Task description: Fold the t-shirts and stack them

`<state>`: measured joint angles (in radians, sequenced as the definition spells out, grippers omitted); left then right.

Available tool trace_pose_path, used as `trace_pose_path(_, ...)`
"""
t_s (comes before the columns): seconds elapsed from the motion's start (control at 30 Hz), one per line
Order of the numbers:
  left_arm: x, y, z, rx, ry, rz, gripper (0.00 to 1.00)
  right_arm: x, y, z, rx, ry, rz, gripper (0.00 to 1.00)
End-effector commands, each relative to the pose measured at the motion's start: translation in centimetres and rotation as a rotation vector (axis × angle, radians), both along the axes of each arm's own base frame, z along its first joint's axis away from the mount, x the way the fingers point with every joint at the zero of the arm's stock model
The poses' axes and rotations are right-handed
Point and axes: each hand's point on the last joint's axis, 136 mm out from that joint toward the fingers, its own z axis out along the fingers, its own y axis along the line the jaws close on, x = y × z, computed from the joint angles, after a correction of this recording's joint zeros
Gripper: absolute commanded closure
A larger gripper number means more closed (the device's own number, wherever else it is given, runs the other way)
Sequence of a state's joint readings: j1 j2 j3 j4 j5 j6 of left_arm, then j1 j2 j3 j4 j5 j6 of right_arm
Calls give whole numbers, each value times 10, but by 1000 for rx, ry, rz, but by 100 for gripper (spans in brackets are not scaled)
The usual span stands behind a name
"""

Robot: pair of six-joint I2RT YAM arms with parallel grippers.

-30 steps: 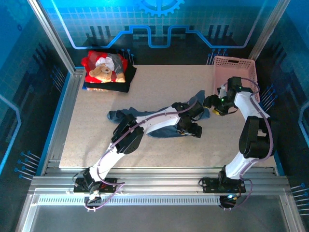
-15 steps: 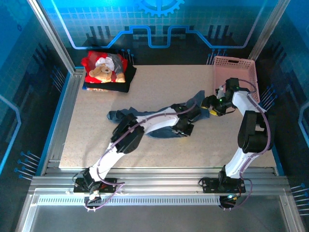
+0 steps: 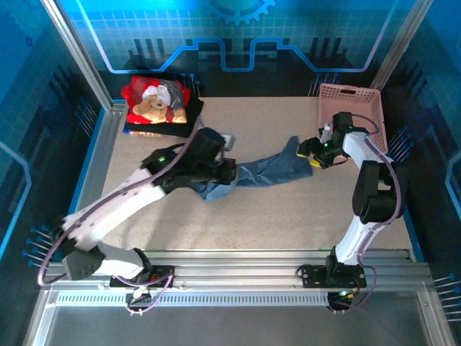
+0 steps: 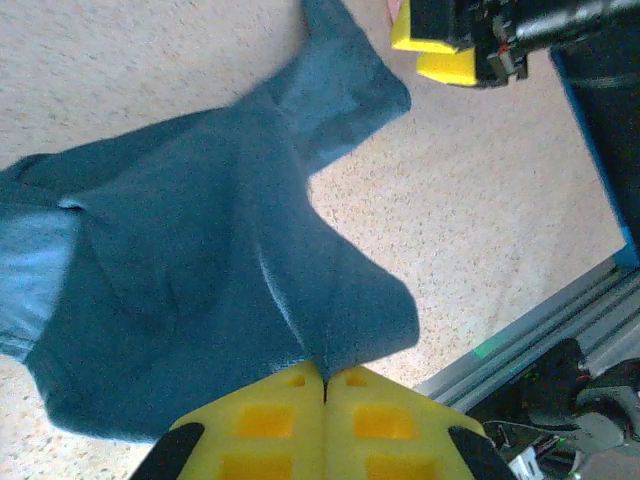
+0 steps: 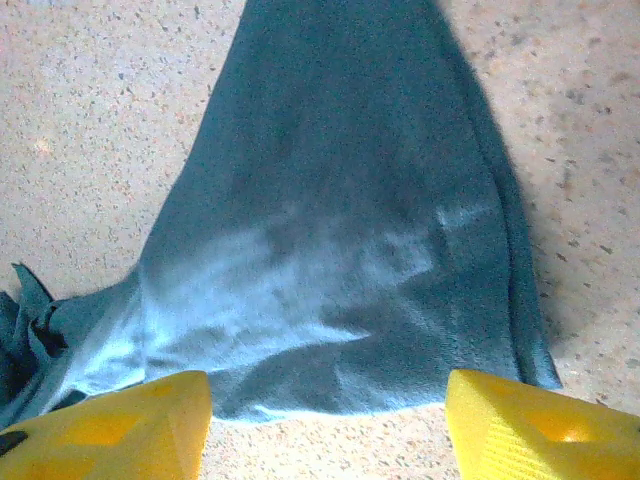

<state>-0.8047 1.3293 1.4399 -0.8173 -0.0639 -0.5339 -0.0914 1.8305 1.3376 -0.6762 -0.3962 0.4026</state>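
Note:
My left gripper already holds a fold of the shirt, so my right gripper will next move toward the middle of the table and down onto the shirt's outward corner (image 3: 294, 140).
The slate-blue t-shirt (image 3: 266, 169) lies stretched across the middle of the table. My left gripper (image 3: 226, 172) is shut on a pinched fold of it, seen up close as the blue cloth (image 4: 200, 300) running out of the closed left gripper (image 4: 325, 385). My right gripper (image 3: 310, 153) stands open at the shirt's right end. In the right wrist view the hem of the shirt (image 5: 330, 200) lies just ahead of the gap in the right gripper (image 5: 325, 430), not touched. The red teddy-bear t-shirt (image 3: 155, 101) rests folded on the black t-shirt (image 3: 164, 130) at the back left.
A pink lattice basket (image 3: 351, 108) stands at the back right, just behind my right arm. Metal frame rails (image 3: 94, 180) border the table on the left and along the near edge. The right gripper's yellow fingers (image 4: 440, 45) show at the top of the left wrist view.
My left gripper closed on the slate-blue shirt and swung left with it, dragging the cloth out long. My right gripper edged a little toward the shirt's right end.

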Motion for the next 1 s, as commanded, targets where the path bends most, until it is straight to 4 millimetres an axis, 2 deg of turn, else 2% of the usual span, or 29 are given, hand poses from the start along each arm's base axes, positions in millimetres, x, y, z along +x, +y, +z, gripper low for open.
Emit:
trace_pose_path(0.0, -9, 33, 8, -53, -36, 83, 100, 10, 10, 7, -12, -12, 16, 36)
trace_pose_path(0.07, -22, 58, 15, -89, -72, 131, 100, 9, 12, 6, -25, -3, 16, 36)
trace_pose_path(0.17, -44, 94, 13, -139, -103, 199, 100, 7, 10, 3, -53, 4, 3, 36)
trace_pose_path(0.23, -60, 107, 5, -177, -112, 205, 100, 6, 7, 1, -65, 4, -12, 35)
trace_pose_path(0.3, -73, 117, -21, -155, -50, 223, 100, 10, 8, 1, -57, 3, -20, 35)
trace_pose_path(0.43, -86, 103, -80, -134, 136, 196, 100, 25, 25, 7, -49, -28, 23, 35)
trace_pose_path(0.53, -88, 113, -116, -98, 204, 282, 100, 43, 49, 18, -99, -74, 136, 35)
trace_pose_path(0.6, -95, 131, -141, -28, 267, 373, 100, 52, 71, 23, -145, -103, 243, 35)
trace_pose_path(0.7, -103, 139, -162, -3, 331, 436, 100, 61, 107, 21, -196, -135, 398, 36)
trace_pose_path(0.8, -105, 143, -172, 1, 355, 472, 100, 63, 140, 11, -255, -152, 530, 38)
trace_pose_path(0.87, -102, 142, -171, -3, 342, 471, 100, 60, 160, 0, -293, -147, 602, 39)
trace_pose_path(0.97, -99, 141, -167, -11, 329, 468, 100, 55, 178, -18, -351, -125, 668, 42)
